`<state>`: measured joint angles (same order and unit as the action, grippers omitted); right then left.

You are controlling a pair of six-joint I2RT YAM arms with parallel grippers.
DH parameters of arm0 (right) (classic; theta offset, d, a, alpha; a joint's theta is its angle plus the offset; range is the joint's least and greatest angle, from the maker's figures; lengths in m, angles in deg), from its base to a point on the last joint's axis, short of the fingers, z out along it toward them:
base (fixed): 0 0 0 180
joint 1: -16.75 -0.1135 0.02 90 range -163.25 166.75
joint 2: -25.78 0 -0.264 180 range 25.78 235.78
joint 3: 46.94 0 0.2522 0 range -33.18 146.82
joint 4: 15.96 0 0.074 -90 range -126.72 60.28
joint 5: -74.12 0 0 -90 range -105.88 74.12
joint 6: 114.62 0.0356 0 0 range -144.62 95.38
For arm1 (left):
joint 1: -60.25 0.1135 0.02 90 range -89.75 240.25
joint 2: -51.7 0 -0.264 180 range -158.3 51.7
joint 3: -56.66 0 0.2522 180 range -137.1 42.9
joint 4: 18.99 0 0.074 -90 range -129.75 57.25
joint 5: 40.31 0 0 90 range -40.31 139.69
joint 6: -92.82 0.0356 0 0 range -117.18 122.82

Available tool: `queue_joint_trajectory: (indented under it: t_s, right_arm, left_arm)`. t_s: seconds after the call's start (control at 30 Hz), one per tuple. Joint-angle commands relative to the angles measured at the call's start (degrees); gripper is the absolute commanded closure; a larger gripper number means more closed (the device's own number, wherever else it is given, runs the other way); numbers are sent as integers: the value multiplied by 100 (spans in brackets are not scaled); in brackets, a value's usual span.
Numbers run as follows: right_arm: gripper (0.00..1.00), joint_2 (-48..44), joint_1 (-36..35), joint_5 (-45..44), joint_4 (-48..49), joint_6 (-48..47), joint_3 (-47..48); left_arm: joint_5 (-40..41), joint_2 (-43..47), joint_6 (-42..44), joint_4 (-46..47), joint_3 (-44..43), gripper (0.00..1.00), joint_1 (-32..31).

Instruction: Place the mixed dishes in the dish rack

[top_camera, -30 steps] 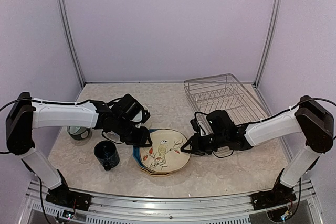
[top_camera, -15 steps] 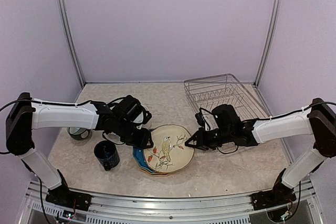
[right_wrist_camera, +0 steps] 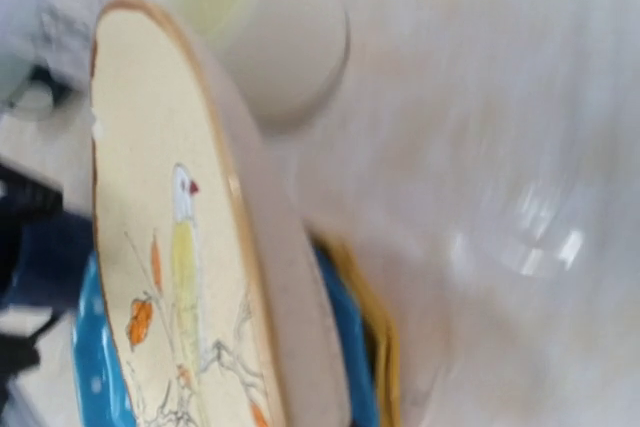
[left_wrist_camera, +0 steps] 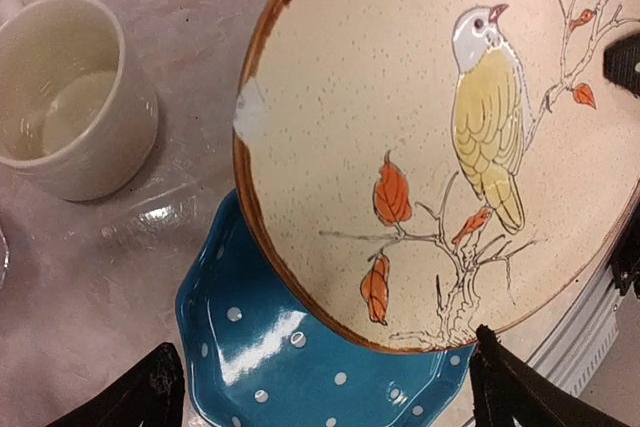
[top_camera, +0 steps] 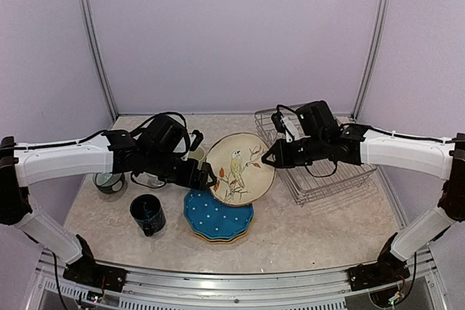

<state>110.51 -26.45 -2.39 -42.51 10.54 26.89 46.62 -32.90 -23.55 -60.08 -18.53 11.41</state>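
Observation:
The dish rack is empty, so my right gripper should move outward over the far end of the rack and then down to release the bird plate.
My right gripper is shut on the right rim of the cream bird plate, which hangs tilted on edge in the air between the plate stack and the dish rack. In the left wrist view the bird plate fills the frame above a blue plate with white dots. My left gripper is open below the plate's lower left rim, its fingers wide apart with nothing held. A yellow plate lies under the blue plate.
A dark blue mug stands left of the stack, and a grey-teal cup sits further left under my left arm. A cream mug and a clear glass are behind the stack. Purple walls enclose the table.
The right gripper has lifted the bird plate off the stack and tipped it upright, moving back toward the rack. The left gripper let go of its rim, opened wide and rose.

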Motion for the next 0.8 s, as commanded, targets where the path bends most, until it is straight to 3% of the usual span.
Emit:
queue_joint_trajectory:
  t_s: [0.0,0.13,0.37,0.77]
  right_arm:
    - [100,-377,344,-1198,-743,-896,1271]
    - [100,-309,736,-2698,-1325,-1393,1969]
    - [100,-121,1594,-4066,-1338,-2145,2650]
    - [100,369,3050,-4040,-470,-3292,2557]
  left_arm:
    - [283,438,53,75,-211,1,-29]
    - [486,710,62,71,-218,1,-38]
    - [705,890,140,129,-145,1,-46]
    - [696,671,217,253,-98,1,-46]
